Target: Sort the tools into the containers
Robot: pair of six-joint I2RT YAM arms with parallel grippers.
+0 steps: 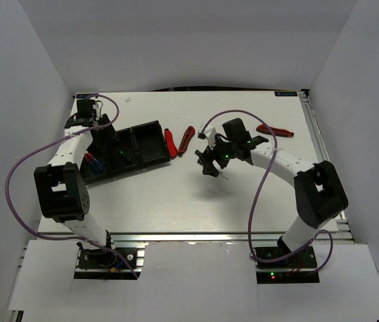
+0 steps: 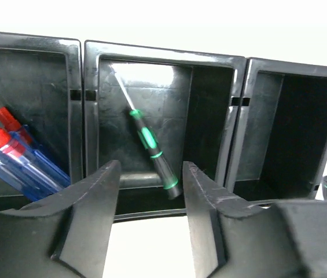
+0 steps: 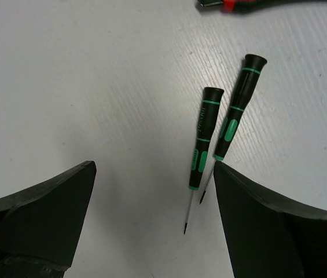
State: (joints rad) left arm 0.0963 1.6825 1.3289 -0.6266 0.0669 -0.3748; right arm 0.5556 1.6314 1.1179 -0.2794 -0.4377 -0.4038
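The outer black-and-green screwdriver's handle (image 3: 238, 106) lies slanted, outside my fingers. My right gripper will shift outward, turn a little and go down onto that handle.
The black three-compartment tray (image 1: 150, 144) lies at the left. In the left wrist view, the tray (image 2: 238, 133) holds several blue-handled, red-tipped screwdrivers (image 2: 13, 156) in one end compartment and a black-and-green screwdriver (image 2: 151, 152) in the middle one. The other end compartment looks empty. My left gripper (image 2: 150, 174) is open and empty above the tray's middle compartment (image 1: 105, 131). My right gripper (image 1: 210, 163) hangs open and empty (image 3: 151, 174) over two black-and-green screwdrivers (image 3: 205, 139) (image 3: 237, 116) lying on the table near its right finger.
Two red-and-black cutters (image 1: 170, 142) (image 1: 186, 139) lie just right of the tray. A third (image 1: 275, 130) lies at the back right, and the end of one beside the tray shows in the right wrist view (image 3: 232, 4). White walls surround the table.
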